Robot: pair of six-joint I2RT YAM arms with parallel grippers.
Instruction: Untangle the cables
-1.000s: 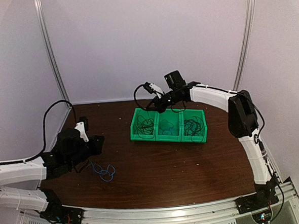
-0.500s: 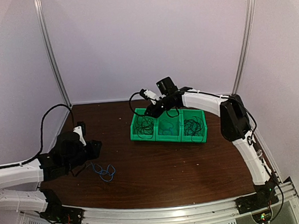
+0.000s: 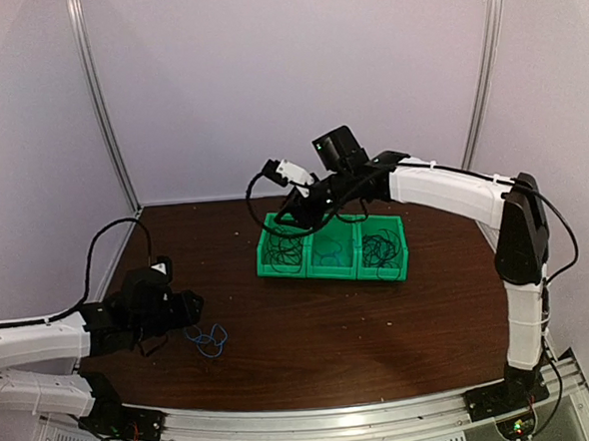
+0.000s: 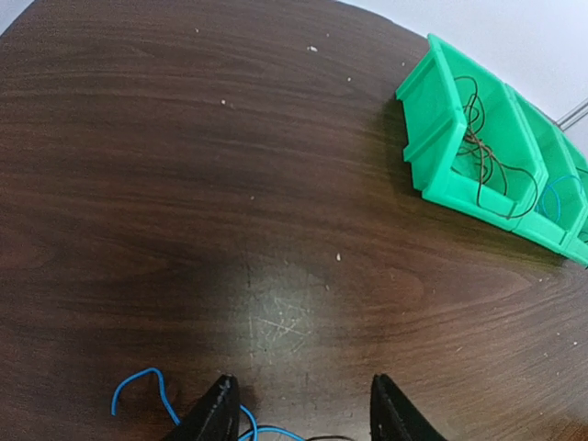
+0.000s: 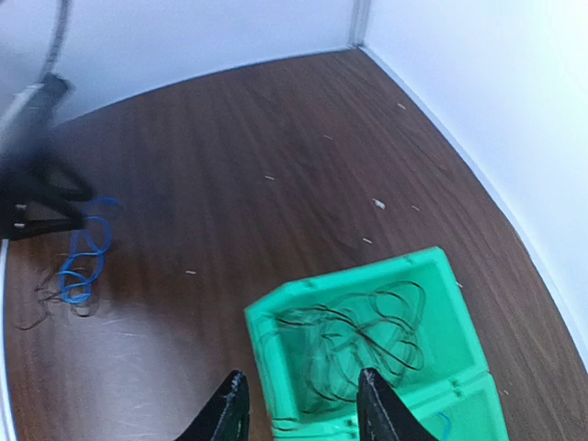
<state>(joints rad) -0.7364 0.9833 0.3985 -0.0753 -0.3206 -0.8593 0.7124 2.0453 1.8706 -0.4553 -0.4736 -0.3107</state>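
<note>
Next, my right gripper moves back from the bin and down onto the loops of the blue cable, tangled with the thin black piece of cable.
A blue cable lies loose on the dark table, with a thin black strand beside it. My left gripper hovers just left of it, open; in the left wrist view the blue cable curls past the left fingertip and nothing is between the jaws. A green three-part bin holds black cables on its left, a blue one in the middle and black ones on its right. My right gripper hangs open above the left compartment's black cables.
The green bin stands at the back centre of the table. White walls and two metal posts close off the back and sides. A metal rail runs along the near edge. Small pale crumbs dot the wood.
Both grippers have opened. The right arm dipped toward the left compartment, then rose above it. The left gripper lowered toward the table, leaving the blue cable on the table.
</note>
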